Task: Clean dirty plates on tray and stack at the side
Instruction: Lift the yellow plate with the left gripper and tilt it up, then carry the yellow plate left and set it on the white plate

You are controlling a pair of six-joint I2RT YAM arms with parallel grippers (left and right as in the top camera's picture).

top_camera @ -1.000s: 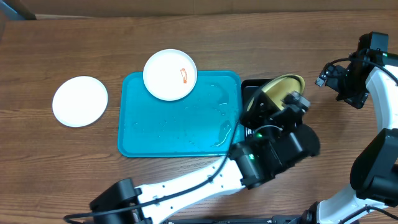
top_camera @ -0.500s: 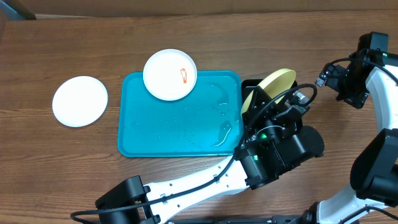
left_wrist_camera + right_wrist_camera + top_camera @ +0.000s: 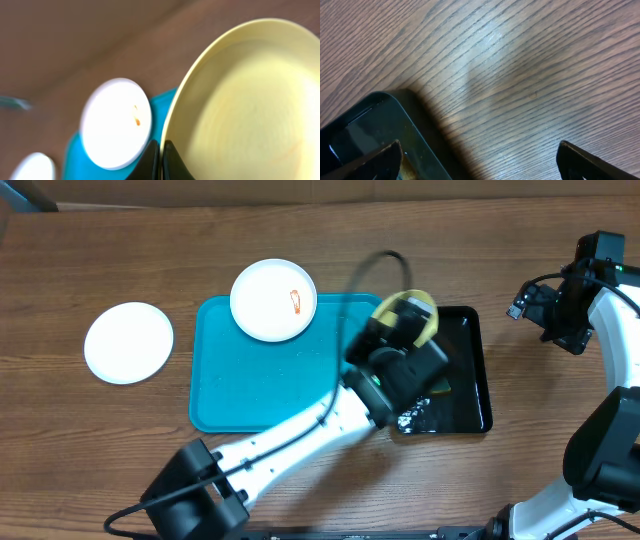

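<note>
My left gripper swings across the turquoise tray and down over the table's white plate next.
My left gripper (image 3: 160, 162) is shut on the rim of the pale yellow-green plate (image 3: 240, 105), held tilted in the air. In the overhead view that plate (image 3: 405, 312) is over the right edge of the turquoise tray (image 3: 260, 395). A white plate with an orange-red smear (image 3: 273, 299) lies on the tray's far edge; it also shows in the left wrist view (image 3: 114, 122). Another white plate (image 3: 128, 342) lies on the table left of the tray. My right gripper (image 3: 480, 160) is open and empty above bare wood at the far right.
A glossy black tray (image 3: 465, 385) with wet residue sits right of the turquoise tray; its corner shows in the right wrist view (image 3: 365, 125). Water streaks lie on the turquoise tray's floor. The right arm (image 3: 580, 300) hangs at the table's right edge.
My left arm has swung left with the yellow-green plate, from over the black tray to over the turquoise tray's right edge. The black tray is now uncovered. The right arm has not moved.
</note>
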